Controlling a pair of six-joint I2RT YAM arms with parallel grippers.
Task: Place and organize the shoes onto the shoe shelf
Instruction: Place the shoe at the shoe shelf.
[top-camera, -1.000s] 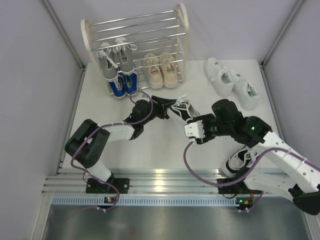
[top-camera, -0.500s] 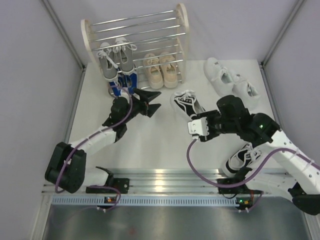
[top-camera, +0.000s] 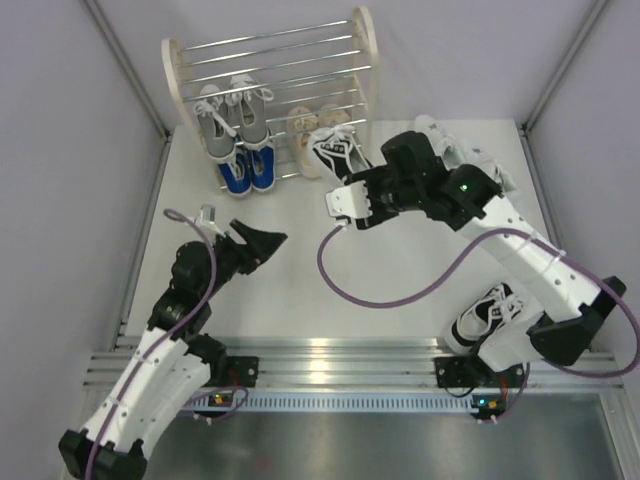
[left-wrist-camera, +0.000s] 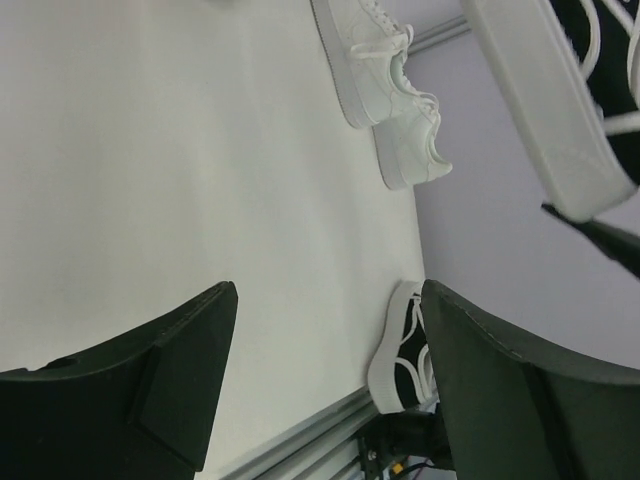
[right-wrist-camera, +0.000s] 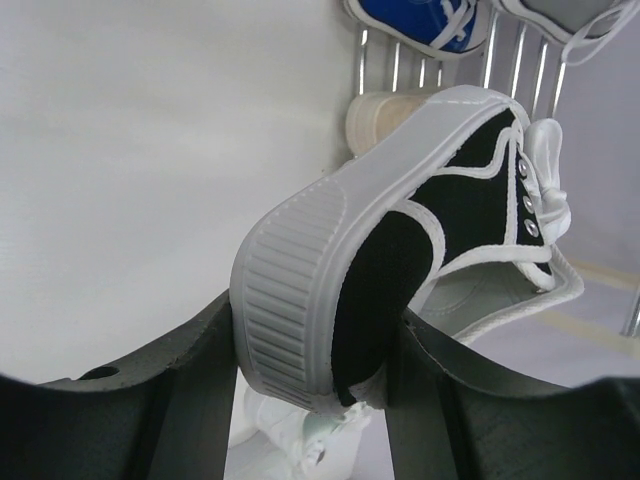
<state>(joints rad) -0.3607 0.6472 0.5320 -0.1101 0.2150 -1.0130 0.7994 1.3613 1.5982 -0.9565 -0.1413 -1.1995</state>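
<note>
My right gripper carries the shoe outward next onto the rods beside the grey shoes, since those rods are empty above the beige pair.
The shoe shelf stands at the back left, with the grey shoes, the blue shoes and the beige shoes on its lower rods. My right gripper is shut on the heel of a black-and-white shoe and holds it in the air in front of the beige pair. In the right wrist view the heel sits between the fingers, toe towards the rods. My left gripper is open and empty over the table's left middle. The second black-and-white shoe lies near the right arm's base.
The all-white shoes lie at the back right, partly behind the right arm; they also show in the left wrist view. Grey walls close in on both sides. A metal rail runs along the near edge.
My right arm has carried the black-and-white shoe from the table's middle to the front of the shelf. My left arm has let go and drawn back to the near left, jaws open.
</note>
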